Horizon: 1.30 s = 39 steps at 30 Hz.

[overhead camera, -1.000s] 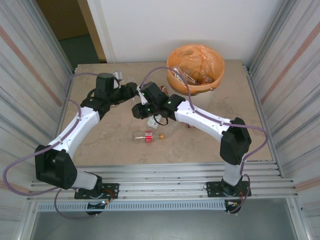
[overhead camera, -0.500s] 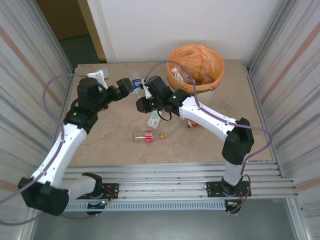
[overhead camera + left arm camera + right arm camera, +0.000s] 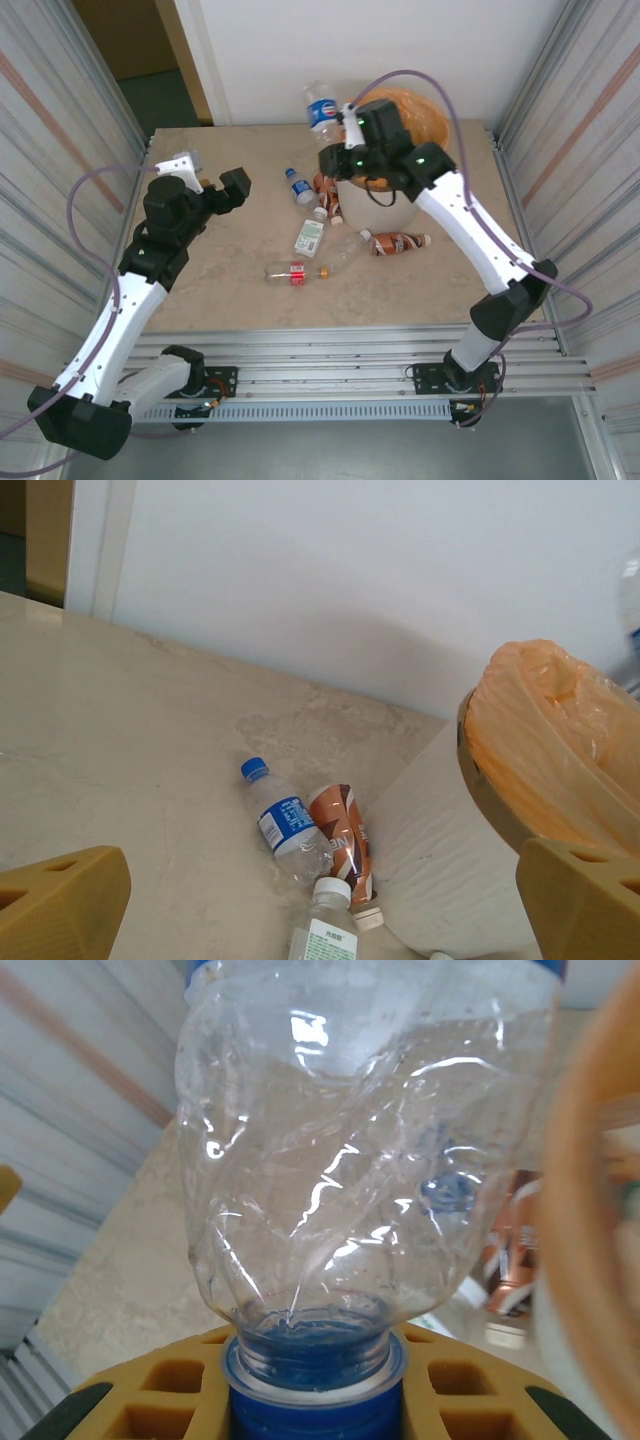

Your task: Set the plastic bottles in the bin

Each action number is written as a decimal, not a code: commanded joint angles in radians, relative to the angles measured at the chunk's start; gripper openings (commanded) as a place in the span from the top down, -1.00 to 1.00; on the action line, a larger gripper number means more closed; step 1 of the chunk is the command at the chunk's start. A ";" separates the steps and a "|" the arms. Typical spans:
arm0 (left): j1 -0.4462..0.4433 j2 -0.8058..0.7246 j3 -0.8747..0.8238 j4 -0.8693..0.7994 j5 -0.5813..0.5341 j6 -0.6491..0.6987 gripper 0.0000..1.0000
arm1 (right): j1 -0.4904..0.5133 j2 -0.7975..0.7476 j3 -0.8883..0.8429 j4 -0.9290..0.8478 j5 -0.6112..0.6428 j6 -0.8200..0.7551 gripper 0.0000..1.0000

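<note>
My right gripper needs to carry the crumpled bottle [image 3: 321, 108] sideways over the orange-lined opening [image 3: 408, 108] next, then go down there and release the cap, because the bottle still hangs beside the bin.
My right gripper [image 3: 343, 125] is raised beside the bin [image 3: 376, 212], a cream-white bucket lined with an orange bag. It is shut on the blue cap of a crumpled clear bottle [image 3: 321, 108]. In the right wrist view that bottle [image 3: 360, 1160] stands up from the gripper [image 3: 310, 1400], with the bin's rim [image 3: 592, 1160] at the right. My left gripper [image 3: 210, 178] hangs open at the left. In its wrist view the gripper [image 3: 320, 910] looks down on a blue-capped bottle [image 3: 286, 822], a brown-labelled bottle [image 3: 340, 835], a white-capped bottle [image 3: 325, 932] and the bin [image 3: 430, 840].
More bottles lie mid-table: a white-labelled one [image 3: 311, 237], a clear one with a red label [image 3: 297, 272], another clear one [image 3: 345, 250] and a brown one [image 3: 400, 242]. Corrugated metal walls [image 3: 60, 130] close in both sides.
My left gripper opened and drew back to the left. The right arm lifted the clear bottle from mid-table up to the bin's near left side.
</note>
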 commanded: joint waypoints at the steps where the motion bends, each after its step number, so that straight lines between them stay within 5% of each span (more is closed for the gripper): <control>1: 0.000 0.003 -0.003 0.022 -0.024 0.021 -0.97 | -0.077 -0.047 0.020 -0.065 -0.076 -0.015 0.95; 16: 0.000 0.031 0.002 0.009 -0.037 0.015 -0.98 | -0.339 0.009 0.075 -0.176 -0.175 -0.091 0.91; 39: 0.001 0.085 0.012 0.003 -0.036 -0.008 -0.97 | -0.357 0.257 0.240 -0.303 -0.063 -0.174 0.77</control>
